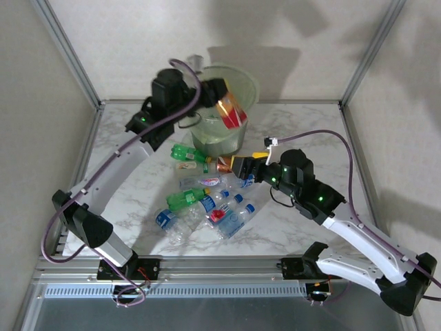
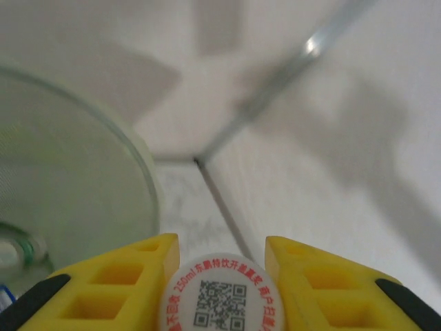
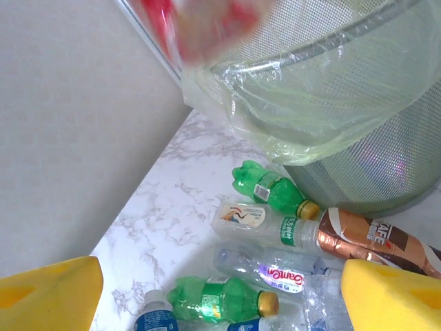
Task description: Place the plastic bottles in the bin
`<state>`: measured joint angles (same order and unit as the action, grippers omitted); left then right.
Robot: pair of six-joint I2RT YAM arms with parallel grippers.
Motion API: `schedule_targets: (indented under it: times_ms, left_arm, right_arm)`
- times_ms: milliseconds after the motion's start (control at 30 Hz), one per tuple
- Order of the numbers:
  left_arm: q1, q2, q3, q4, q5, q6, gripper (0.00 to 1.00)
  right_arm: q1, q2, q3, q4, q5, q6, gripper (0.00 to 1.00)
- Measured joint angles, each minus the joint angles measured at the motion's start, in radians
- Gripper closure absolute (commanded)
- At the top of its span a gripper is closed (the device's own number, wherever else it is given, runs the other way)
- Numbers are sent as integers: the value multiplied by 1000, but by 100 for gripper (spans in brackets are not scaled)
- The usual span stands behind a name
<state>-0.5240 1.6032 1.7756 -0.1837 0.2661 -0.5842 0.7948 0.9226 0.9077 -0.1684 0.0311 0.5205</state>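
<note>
Next, my left gripper shifts outward and down, so the red-labelled bottle's end misses the bin's near rim, to release the bottle inside the bin.
My left gripper (image 1: 219, 96) hangs over the bin (image 1: 248, 86), shut on a plastic bottle with a red-orange label (image 1: 231, 110). In the left wrist view its yellow fingers (image 2: 124, 276) clamp the bottle's white cap (image 2: 222, 296), and my left gripper (image 2: 222, 258) sits beside the bin's rim (image 2: 141, 179). Several plastic bottles lie piled in front of the bin, among them a green one (image 1: 187, 153) and another green one (image 1: 186, 198). My right gripper (image 1: 241, 169) hovers open just right of the pile. From the right wrist, the right gripper (image 3: 220, 296) looks down on two green bottles (image 3: 272, 189) (image 3: 217, 298).
A brown-wrapped coffee bottle (image 3: 372, 238) lies against the foot of the bin (image 3: 386, 158), a mesh bucket lined with a pale-green bag. Frame posts and white walls close in the marble table (image 1: 138, 186) on the left, back and right. The left arm arcs over the table's left half.
</note>
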Motion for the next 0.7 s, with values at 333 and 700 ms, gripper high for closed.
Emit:
schedule_targets:
  times_ms: [333, 700]
  left_arm:
    - [166, 153, 54, 104, -83, -117, 77]
    - [157, 249, 82, 99, -103, -120, 53]
  right_arm:
    - [0, -56, -47, -19, 42, 41, 10]
    - [0, -67, -48, -103, 233, 124, 9]
